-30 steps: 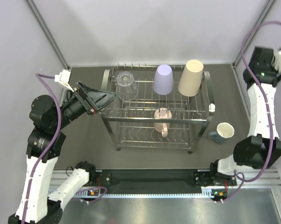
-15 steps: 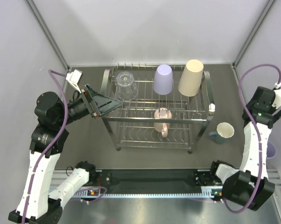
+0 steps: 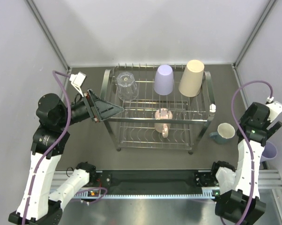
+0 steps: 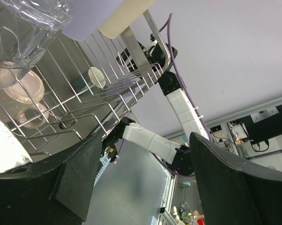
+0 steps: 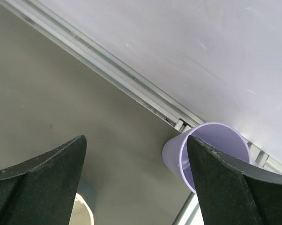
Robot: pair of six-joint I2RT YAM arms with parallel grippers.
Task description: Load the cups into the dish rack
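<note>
My right gripper will next turn and go down toward the second lavender tumbler, with its fingers on both sides of the tumbler's rim on the teal mug's side, since the white wall crowds the tumbler's other side.
The dish rack stands mid-table. On its top tier sit a clear glass, a lavender tumbler and a beige tumbler, all upturned. A pink mug rests on the lower tier. A teal mug stands on the table right of the rack. A second lavender tumbler sits at the table's right edge. My left gripper is open and empty at the rack's upper left side. My right gripper is open above the table, with that tumbler beside its right finger.
The aluminium frame rail and the white wall run just behind the lavender tumbler. The teal mug's rim shows by my right gripper's left finger. Through my left gripper I see the rack's wires and the right arm.
My right arm has swung down and nearer, to above the table's right edge, its jaws widening. The second lavender tumbler has come into view. My left gripper has edged right toward the rack.
</note>
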